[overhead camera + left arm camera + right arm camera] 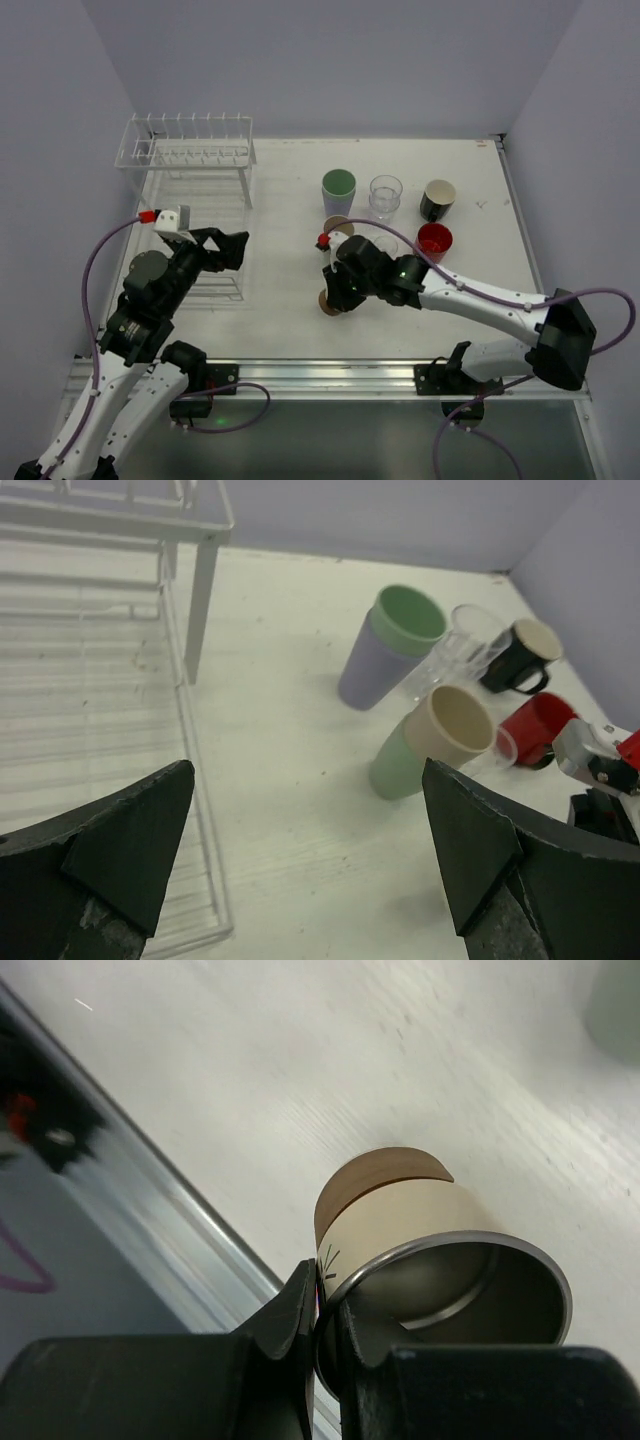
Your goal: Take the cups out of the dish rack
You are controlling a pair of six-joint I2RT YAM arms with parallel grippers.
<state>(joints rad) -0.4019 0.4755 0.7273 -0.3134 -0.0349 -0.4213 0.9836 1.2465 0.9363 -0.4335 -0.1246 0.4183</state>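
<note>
My right gripper holds the cream cup with the cup's bottom slanted above the table, so next it should go down and tilt the cup upright onto the bare table before the pale green cup.
The white wire dish rack (190, 170) stands at the back left, and no cup shows in it; it also fills the left of the left wrist view (100, 680). My left gripper (225, 248) is open and empty over the rack's near right corner, jaws wide apart (305, 850). My right gripper (335, 288) is shut on the rim of a tan-brown cup (400, 1225) with a cream wall, held tilted just above the table (327, 301). Standing cups: green in purple (338, 188), clear glass (385, 195), black (437, 200), red (434, 241), beige in pale green (430, 740).
A metal rail (330, 375) runs along the table's near edge, close below the held cup. The right arm (480, 300) stretches across the right front of the table. Walls close in the back and both sides.
</note>
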